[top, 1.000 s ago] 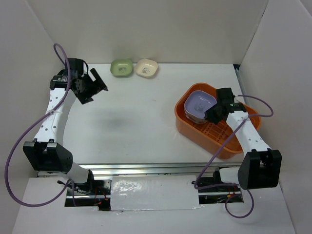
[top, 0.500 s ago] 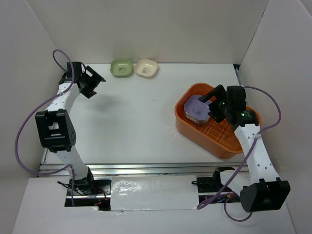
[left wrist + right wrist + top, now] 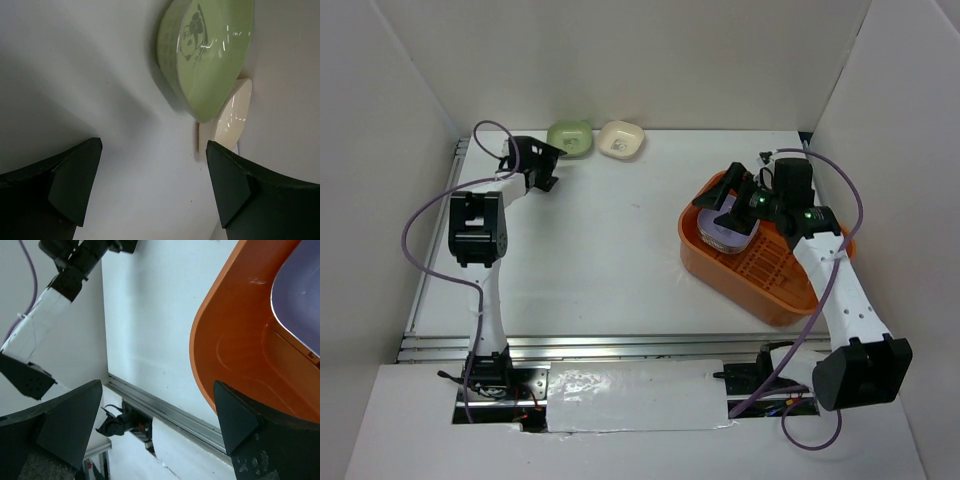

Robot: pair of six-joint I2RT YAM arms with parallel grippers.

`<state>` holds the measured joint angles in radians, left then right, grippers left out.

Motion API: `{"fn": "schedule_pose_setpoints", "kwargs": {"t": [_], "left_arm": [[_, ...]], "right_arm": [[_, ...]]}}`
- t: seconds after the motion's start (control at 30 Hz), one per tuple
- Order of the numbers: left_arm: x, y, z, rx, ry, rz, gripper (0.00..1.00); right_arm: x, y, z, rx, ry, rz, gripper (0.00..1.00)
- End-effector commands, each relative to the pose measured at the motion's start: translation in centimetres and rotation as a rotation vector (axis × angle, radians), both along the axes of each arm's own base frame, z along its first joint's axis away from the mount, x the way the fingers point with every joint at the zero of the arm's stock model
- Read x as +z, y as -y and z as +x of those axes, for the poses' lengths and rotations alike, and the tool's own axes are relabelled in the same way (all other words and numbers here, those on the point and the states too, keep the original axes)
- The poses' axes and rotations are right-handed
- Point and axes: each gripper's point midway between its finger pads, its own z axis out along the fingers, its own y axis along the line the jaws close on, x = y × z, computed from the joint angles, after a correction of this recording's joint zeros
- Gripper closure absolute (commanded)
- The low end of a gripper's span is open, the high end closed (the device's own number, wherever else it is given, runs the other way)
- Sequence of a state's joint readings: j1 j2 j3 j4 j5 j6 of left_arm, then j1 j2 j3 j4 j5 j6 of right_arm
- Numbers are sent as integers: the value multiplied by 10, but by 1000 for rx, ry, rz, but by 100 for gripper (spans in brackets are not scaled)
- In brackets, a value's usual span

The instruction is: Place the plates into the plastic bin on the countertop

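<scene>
The left gripper will next move away from the robot's base, to the facing rim of the green plate (image 3: 570, 138).
A green plate (image 3: 570, 138) and a cream plate (image 3: 621, 139) sit side by side at the back of the countertop (image 3: 600, 240). My left gripper (image 3: 551, 166) is open just left of the green plate, not touching it. In the left wrist view the green plate (image 3: 205, 50) and cream plate (image 3: 232, 112) lie ahead of the open gripper (image 3: 152, 185). The orange plastic bin (image 3: 770, 275) holds a purple plate (image 3: 728, 226) on top of a stack. My right gripper (image 3: 725, 203) hangs open over that plate, holding nothing. The right wrist view shows the bin (image 3: 235, 355) and purple plate (image 3: 300, 295).
White walls close in the back and both sides. A metal rail (image 3: 620, 345) runs along the front edge, also in the right wrist view as the rail (image 3: 165, 407). The left arm (image 3: 75, 260) shows at that view's top left.
My right gripper opened, let go of the purple plate in the bin, and lifted away. My left arm swung right along the back toward the green plate.
</scene>
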<state>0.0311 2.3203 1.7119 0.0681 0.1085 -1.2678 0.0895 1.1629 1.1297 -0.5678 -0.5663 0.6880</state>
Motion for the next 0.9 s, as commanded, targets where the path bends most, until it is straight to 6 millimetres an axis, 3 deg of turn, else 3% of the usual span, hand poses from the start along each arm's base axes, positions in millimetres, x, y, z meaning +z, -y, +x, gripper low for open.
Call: {"fn": "schedule_pose_setpoints", "kwargs": {"t": [0.0,0.03,0.07,0.1,0.13,0.17,0.23,0.27,0.3,0.37,0.4,0.47,0.5,0.57,0.6,0.73,0.8,0.87], "left_arm": [[28,-7,41,126,144,-61,1],[12,-4,44,136,129,-68,1],[20,-3,54,143,152,-76,1],[14,-1,55,150,125,-87,1],[-5,-9,56,187,84,-69,1],[5,8,62,179,90,-64,1],[-12,4,59,234,29,-19,3],[-10,5,60,254,18,-18,6],[-23,0,55,285,-32,6,13],[-19,-2,57,319,-48,10,19],[-25,-2,55,325,-70,20,30],[-24,-5,56,331,-75,37,37],[-27,-6,56,332,-80,42,48],[-24,-9,60,329,-61,48,58],[-25,-9,61,325,-58,50,74],[-13,-17,69,325,-12,70,86],[-2,-23,68,331,-3,99,97],[5,-27,61,322,-16,123,100]], "right_arm": [[-8,-9,14,55,-4,17,0],[-8,-10,17,57,-11,21,0],[-4,-13,22,63,-6,21,0],[-8,-14,27,62,-23,20,0],[-6,-15,30,61,-22,19,0],[3,-16,34,61,-5,14,0],[12,-15,43,51,15,-1,0],[14,-13,44,44,12,-6,0],[14,-12,47,40,14,-13,0],[21,-8,50,22,22,-26,0],[22,-6,51,17,21,-33,0],[31,-1,52,2,38,-45,0],[36,1,51,-4,51,-52,0],[46,4,51,-5,80,-56,0],[50,7,52,-8,90,-59,0],[55,9,49,13,102,-56,0],[52,6,46,38,92,-48,0],[49,6,43,52,89,-49,0]]}}
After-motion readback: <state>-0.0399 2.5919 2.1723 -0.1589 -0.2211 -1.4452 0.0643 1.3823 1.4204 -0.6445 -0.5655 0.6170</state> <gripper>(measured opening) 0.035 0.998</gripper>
